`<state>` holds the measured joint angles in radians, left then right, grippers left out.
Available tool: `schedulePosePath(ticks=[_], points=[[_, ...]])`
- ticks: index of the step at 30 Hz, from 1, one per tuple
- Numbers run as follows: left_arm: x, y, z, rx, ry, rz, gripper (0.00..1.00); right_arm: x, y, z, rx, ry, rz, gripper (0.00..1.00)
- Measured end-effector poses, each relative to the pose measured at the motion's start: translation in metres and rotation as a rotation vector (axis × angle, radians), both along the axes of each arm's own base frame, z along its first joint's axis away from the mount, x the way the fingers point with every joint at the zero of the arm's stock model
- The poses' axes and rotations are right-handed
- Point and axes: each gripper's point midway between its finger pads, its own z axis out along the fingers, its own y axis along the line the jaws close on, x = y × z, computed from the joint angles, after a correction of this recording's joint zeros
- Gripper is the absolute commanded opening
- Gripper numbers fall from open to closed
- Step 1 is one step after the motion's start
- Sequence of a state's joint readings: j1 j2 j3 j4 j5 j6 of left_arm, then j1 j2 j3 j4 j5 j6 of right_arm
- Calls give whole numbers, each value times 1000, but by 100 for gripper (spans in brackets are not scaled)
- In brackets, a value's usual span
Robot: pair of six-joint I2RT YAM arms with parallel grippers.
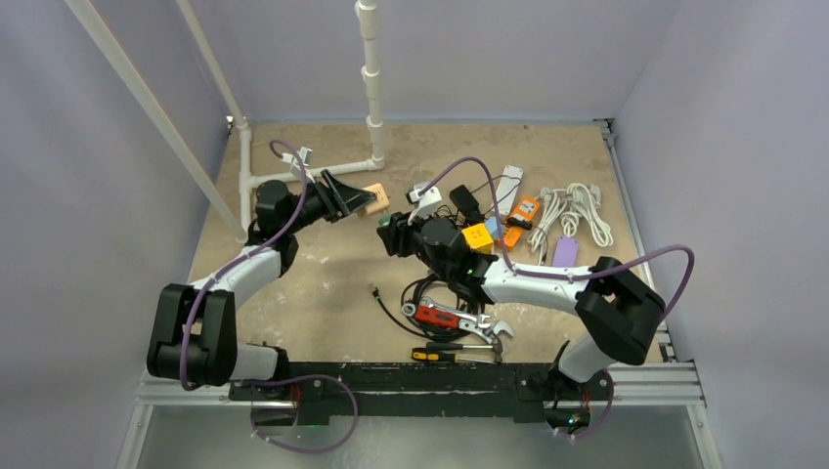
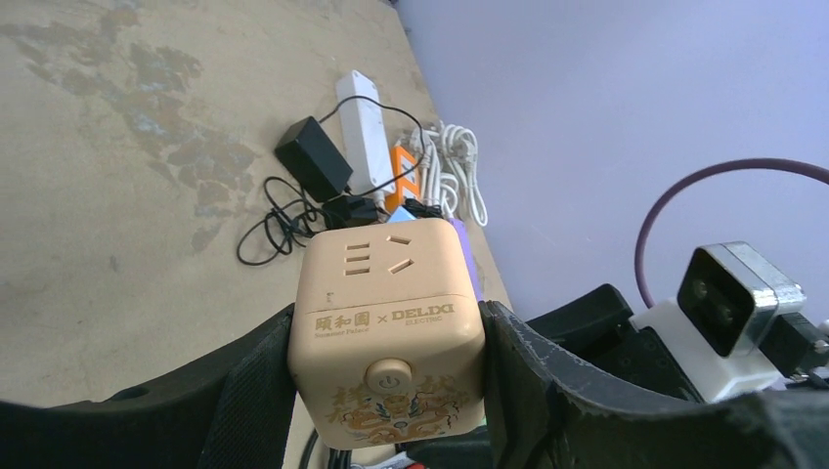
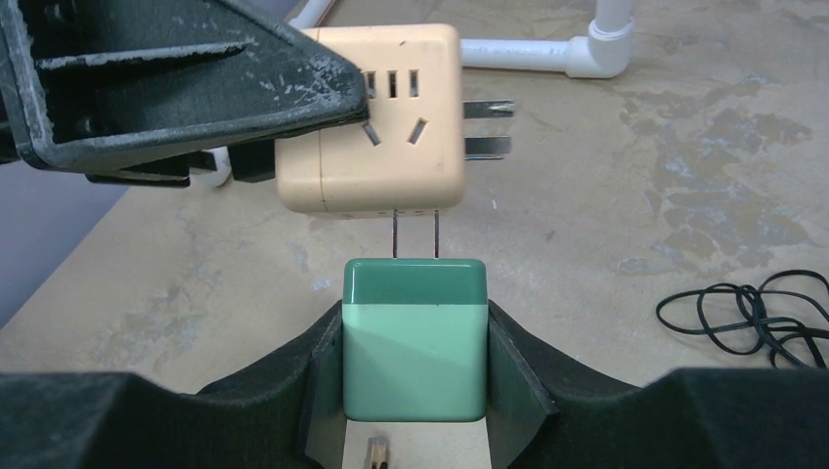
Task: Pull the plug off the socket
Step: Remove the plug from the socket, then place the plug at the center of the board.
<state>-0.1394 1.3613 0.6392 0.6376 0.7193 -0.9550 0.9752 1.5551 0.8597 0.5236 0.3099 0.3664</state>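
Observation:
The robot's right gripper will next pull away from the socket toward the yellow cube, then go down beside the black cord, because the plug's pins already show mostly bare.
My left gripper is shut on a beige cube socket and holds it above the table; in the left wrist view the socket sits between the two black fingers. My right gripper is shut on a green plug, just near of the socket. The plug's two thin prongs are bare for most of their length and reach the socket's near face. I cannot tell whether their tips are still inside. The socket's own metal blades stick out on its right side.
A white PVC pipe frame stands at the back left. Power strips, coiled white cables, a black adapter and a yellow cube lie at the right. A red-handled tool and wrench and a screwdriver lie near the front.

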Motion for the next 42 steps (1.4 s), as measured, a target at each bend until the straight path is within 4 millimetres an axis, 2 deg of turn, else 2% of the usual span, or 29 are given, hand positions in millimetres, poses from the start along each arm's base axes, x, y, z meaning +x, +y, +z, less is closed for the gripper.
schedulePosePath(ticks=[4,8,12,14,16,19,21,23,27,30,34,38,42], points=[[5,11,-4,24,19,57,23,6,-5,3,19,11,-56,0],[10,27,4,35,1,127,23,6,-13,7,32,30,-83,0],[15,39,0,56,4,172,23,10,-32,22,80,40,-117,0],[15,40,-6,69,28,177,23,23,-56,22,101,53,-164,0],[14,41,-12,88,42,180,23,40,-86,11,101,77,-227,0],[14,37,-27,127,78,174,23,65,-139,-19,65,136,-350,0],[13,28,-38,157,104,151,23,72,-160,-37,31,172,-399,0],[10,16,-50,186,128,118,24,73,-162,-50,-2,199,-387,0],[2,-9,-75,243,179,45,25,68,-146,-76,-69,248,-301,0],[4,-20,-90,279,209,12,25,70,-139,-89,-114,272,-266,2],[11,-31,-111,317,244,-10,27,80,-133,-101,-149,290,-262,15],[11,-43,-127,340,275,-38,29,79,-134,-108,-169,302,-262,25],[17,-55,-148,364,304,-80,32,80,-134,-108,-173,300,-260,40]])
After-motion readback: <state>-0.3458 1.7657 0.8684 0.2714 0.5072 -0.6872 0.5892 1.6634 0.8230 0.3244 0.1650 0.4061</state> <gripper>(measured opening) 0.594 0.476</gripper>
